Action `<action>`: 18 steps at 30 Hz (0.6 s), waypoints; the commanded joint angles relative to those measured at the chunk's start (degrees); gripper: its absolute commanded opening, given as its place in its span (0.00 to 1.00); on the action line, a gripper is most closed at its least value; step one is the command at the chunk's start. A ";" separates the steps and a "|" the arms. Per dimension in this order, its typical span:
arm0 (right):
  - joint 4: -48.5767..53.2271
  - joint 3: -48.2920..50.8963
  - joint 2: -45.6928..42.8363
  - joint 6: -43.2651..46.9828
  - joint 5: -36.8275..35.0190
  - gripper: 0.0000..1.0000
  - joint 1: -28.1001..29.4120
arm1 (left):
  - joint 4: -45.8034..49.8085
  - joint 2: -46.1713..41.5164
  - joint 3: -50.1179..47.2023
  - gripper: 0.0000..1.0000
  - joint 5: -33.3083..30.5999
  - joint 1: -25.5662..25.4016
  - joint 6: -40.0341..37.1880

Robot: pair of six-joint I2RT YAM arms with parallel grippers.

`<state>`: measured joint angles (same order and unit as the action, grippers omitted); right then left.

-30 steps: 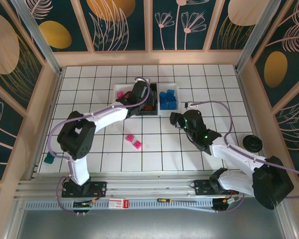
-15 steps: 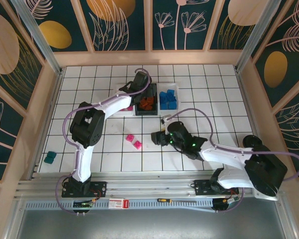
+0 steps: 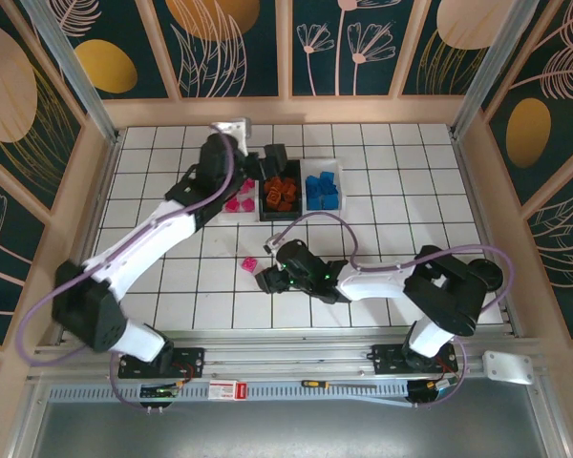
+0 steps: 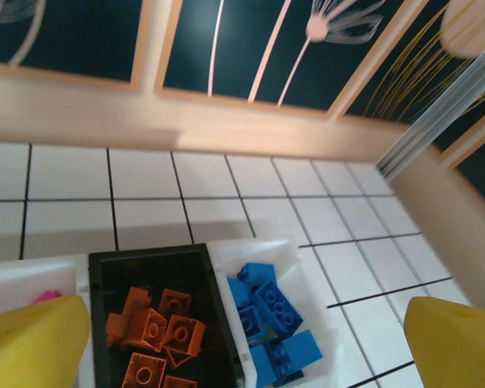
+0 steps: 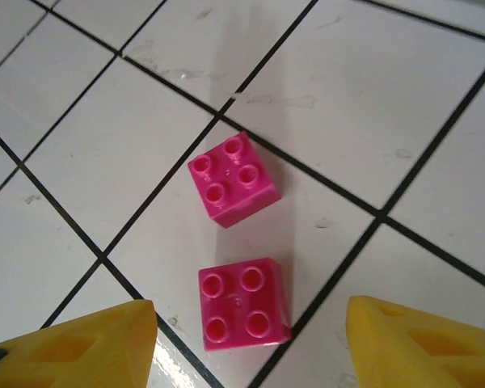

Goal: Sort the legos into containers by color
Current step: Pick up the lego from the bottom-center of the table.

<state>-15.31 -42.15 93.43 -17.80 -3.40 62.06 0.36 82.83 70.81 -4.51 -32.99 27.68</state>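
My right gripper lowers around the nearer magenta lego (image 5: 241, 305) next and closes on its sides, since the lego lies below, already between the open fingers.
Three containers stand side by side at the back: a white bin (image 3: 231, 187) with magenta legos, a black bin (image 3: 265, 191) with orange legos (image 4: 158, 327), and a white bin (image 3: 336, 169) with blue legos (image 4: 276, 323). My left gripper (image 3: 270, 160) hovers above them, open wide and empty, its yellow fingertips (image 4: 32, 339) at the lower corners of the left wrist view. Two loose magenta legos (image 5: 232, 179) (image 5: 244, 303) lie on the tiles. My right gripper (image 5: 246, 347) is low over them, open, with the nearer lego between its fingertips (image 5: 73, 343), untouched. From above, one magenta lego (image 3: 251, 263) shows beside my right gripper (image 3: 267, 280).
Wooden walls (image 3: 286, 110) enclose the white tiled floor (image 3: 411, 191). The right arm (image 3: 382, 281) stretches leftward across the near middle. A metal rail (image 3: 286, 358) runs along the near edge, with a screwdriver (image 3: 315, 384) below it.
My left gripper opened over the black bin and drew back up and to the left. The right arm swept left across the floor and now sits over the two magenta legos.
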 commanded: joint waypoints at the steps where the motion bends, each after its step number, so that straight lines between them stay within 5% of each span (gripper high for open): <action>1: -1.15 -2.84 3.26 1.61 -1.76 0.64 0.94 | -1.62 -5.98 -8.93 0.99 -0.33 -0.14 2.54; 12: 2.11 -6.59 10.67 3.38 -3.54 0.53 2.28 | 2.32 -27.92 -31.87 0.99 -9.54 -0.14 7.35; 18: 1.70 -4.83 9.53 3.83 -2.15 0.27 2.30 | 4.86 -32.07 -37.46 0.99 -12.02 -0.09 8.00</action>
<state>-14.72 -47.55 103.35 -14.83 -5.74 63.88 3.18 51.57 35.48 -13.89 -32.99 34.39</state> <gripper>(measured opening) 0.309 0.988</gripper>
